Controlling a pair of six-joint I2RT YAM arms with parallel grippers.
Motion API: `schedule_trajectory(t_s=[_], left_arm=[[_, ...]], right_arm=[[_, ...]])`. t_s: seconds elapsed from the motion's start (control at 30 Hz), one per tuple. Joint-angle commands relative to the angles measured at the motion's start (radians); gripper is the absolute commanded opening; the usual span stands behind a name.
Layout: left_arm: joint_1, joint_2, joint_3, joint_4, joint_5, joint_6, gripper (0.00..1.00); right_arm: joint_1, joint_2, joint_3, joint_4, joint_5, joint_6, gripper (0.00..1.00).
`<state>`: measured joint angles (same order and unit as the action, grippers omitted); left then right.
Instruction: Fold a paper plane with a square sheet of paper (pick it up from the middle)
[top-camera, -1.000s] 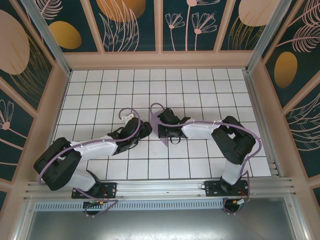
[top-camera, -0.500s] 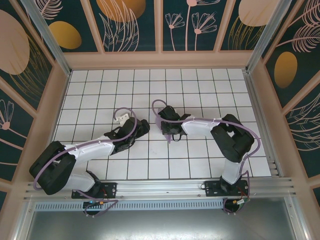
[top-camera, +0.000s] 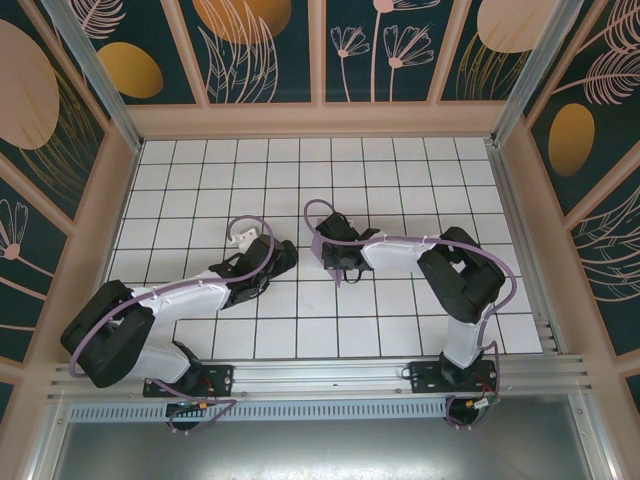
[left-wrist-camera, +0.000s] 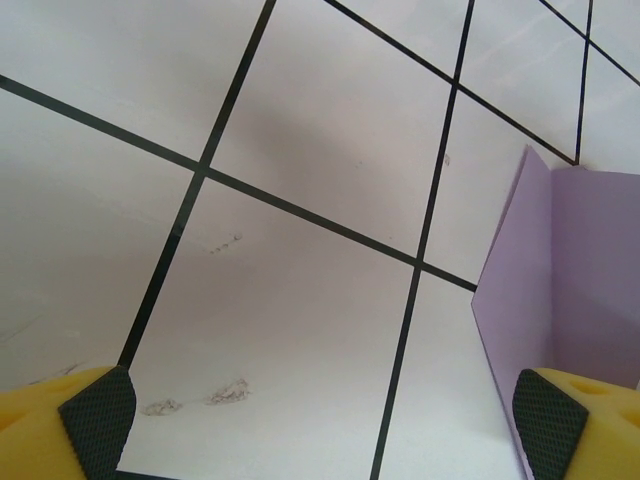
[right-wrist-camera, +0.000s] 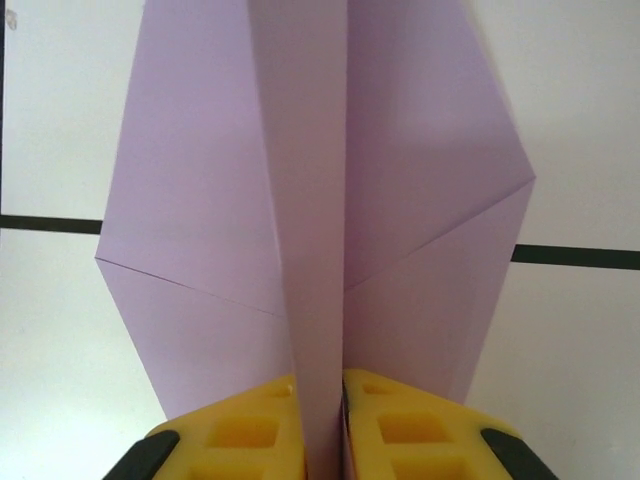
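I should carry the paper plane's bottom fold away from my base onto the tiles with my right gripper and let go of it there.
The square sheet of paper stands folded as a lavender paper plane (right-wrist-camera: 200, 200), with two wings spread either side of a narrow centre keel. My right gripper (right-wrist-camera: 322, 400) is shut on that keel, its yellow fingers (right-wrist-camera: 250, 440) pressing it from both sides. In the top view the right gripper (top-camera: 323, 242) is near the middle of the tiled table (top-camera: 400, 170). My left gripper (left-wrist-camera: 320, 425) is open wide over bare tile, with an edge of the plane (left-wrist-camera: 570, 270) standing just inside its right pad (left-wrist-camera: 548, 425). From above, the left gripper (top-camera: 286, 254) is a short way left of the right one.
White tiles with black grid lines cover the table. Wooden walls (top-camera: 320, 120) close it in at the back and sides, and a metal rail (top-camera: 320, 375) runs along the near edge. A lavender cable (top-camera: 250, 222) loops over each arm.
My left gripper has opened wide and drawn back a little to the left. My right gripper, still on the paper, has shifted slightly away from the near edge.
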<state>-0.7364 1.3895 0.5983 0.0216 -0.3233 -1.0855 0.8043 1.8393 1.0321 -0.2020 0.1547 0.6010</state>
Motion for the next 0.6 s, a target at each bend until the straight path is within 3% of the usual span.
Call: schedule_trajectory(t_s=[0.0, 0.23, 0.57], left_arm=[[0.008, 0.006, 0.005, -0.022, -0.014, 0.006, 0.98], [0.017, 0.002, 0.015, -0.028, -0.014, 0.017, 0.98], [0.026, 0.024, 0.031, -0.027, -0.001, 0.037, 0.99]], right_arm=[[-0.005, 0.061, 0.008, -0.032, 0.038, 0.004, 0.13], [-0.063, 0.075, 0.207, -0.07, 0.065, -0.085, 0.1], [-0.182, 0.248, 0.426, -0.047, 0.0, -0.193, 0.1]])
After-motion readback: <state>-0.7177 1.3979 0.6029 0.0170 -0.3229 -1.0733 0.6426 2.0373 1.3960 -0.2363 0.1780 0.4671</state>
